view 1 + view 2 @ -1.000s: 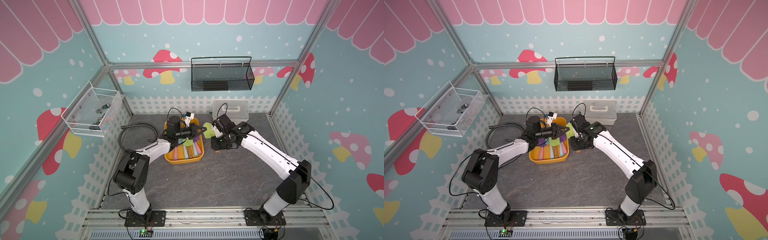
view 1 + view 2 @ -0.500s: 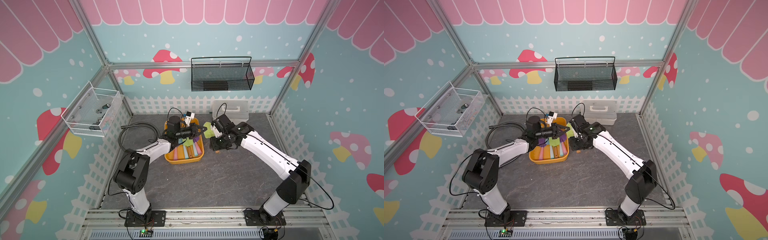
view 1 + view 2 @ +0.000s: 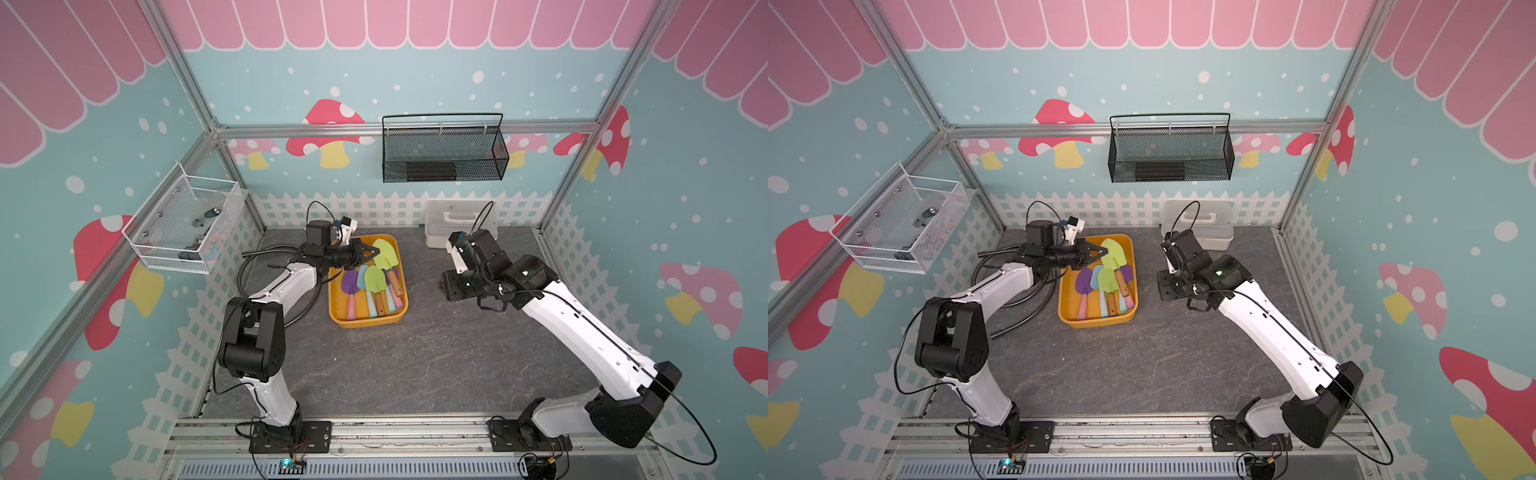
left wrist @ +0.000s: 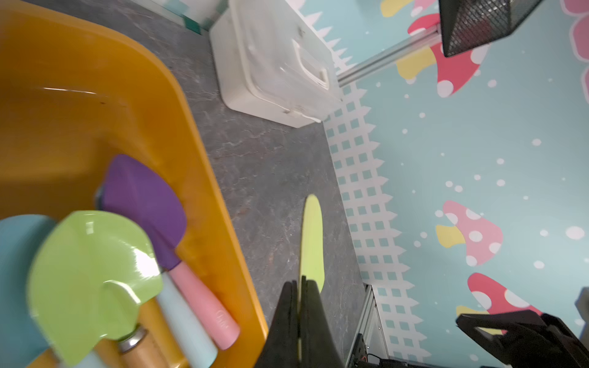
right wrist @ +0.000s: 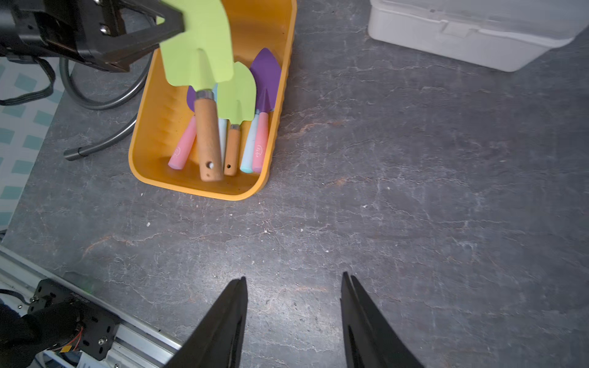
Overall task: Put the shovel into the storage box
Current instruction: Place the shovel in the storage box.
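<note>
My left gripper lowers the held blade into the box [image 3: 365,324] next, onto the green shovel's blade lying there, and releases it. The shovel still hangs above the others.
The storage box [image 3: 365,324] is a yellow-orange tray at the table's back middle, seen in both top views [image 3: 1096,322]. My left gripper [image 3: 374,252] is shut on the blade of a light-green shovel [image 3: 386,254] with a wooden handle [image 5: 207,137], holding it over the box with the handle slanting down inside. The left wrist view shows the blade [image 4: 311,232] edge-on between the closed jaws of my left gripper [image 4: 300,282]. My right gripper [image 5: 293,278] is open and empty above bare table, right of the box [image 5: 197,191].
Several other shovels lie in the box, among them a green one [image 4: 92,267] and a purple one [image 4: 143,197]. A white lidded case [image 3: 459,224] stands at the back right. A grey hose [image 3: 266,266] loops left of the box. A black mesh basket [image 3: 442,153] hangs on the back wall.
My right gripper has opened and drawn back to the right, away from the shovel. The left gripper has carried the green shovel leftward over the box.
</note>
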Robot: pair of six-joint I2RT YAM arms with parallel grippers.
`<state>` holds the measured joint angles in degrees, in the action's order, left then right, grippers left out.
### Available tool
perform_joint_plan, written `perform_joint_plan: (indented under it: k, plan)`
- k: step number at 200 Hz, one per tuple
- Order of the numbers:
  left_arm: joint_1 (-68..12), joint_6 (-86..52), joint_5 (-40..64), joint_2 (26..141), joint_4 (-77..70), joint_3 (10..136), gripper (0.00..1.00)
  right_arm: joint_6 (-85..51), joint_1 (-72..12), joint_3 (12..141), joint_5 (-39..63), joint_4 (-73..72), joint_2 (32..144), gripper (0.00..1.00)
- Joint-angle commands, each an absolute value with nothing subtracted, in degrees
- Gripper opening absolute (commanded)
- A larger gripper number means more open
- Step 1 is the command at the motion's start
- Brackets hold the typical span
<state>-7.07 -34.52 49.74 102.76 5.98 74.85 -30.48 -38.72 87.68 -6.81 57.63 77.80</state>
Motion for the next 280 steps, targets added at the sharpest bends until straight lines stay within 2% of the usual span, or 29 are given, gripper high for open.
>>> perform_joint_plan:
  k: [1, 52, 190, 227, 243, 280]
  plan:
    - [-5.71, -25.34, 49.7, 105.52, 18.22, 78.59, 0.0, -31.35, -38.71, 83.49, -10.97, 59.06, 76.47, 0.5]
    - [-5.01, -16.3, 43.94, 111.89, 31.47, 85.64, 0.0, -32.34, -37.88, 77.43, -12.07, 59.32, 72.03, 0.5]
    - [-5.01, -16.23, 44.66, 123.54, 33.0, 91.27, 0.0, -33.48, -37.01, 72.33, -11.89, 59.76, 69.22, 0.5]
    - [-5.01, -16.67, 44.65, 124.99, 33.07, 91.77, 0.16, -33.49, -37.0, 71.98, -11.91, 59.77, 69.2, 0.5]
    - [-5.02, -16.61, 44.32, 124.83, 33.05, 91.5, 0.25, -33.4, -36.95, 71.89, -11.87, 59.76, 69.39, 0.5]
    - [-5.01, -16.01, 43.86, 123.89, 34.03, 91.4, 0.32, -33.18, -36.93, 72.28, -11.45, 59.57, 69.96, 0.5]
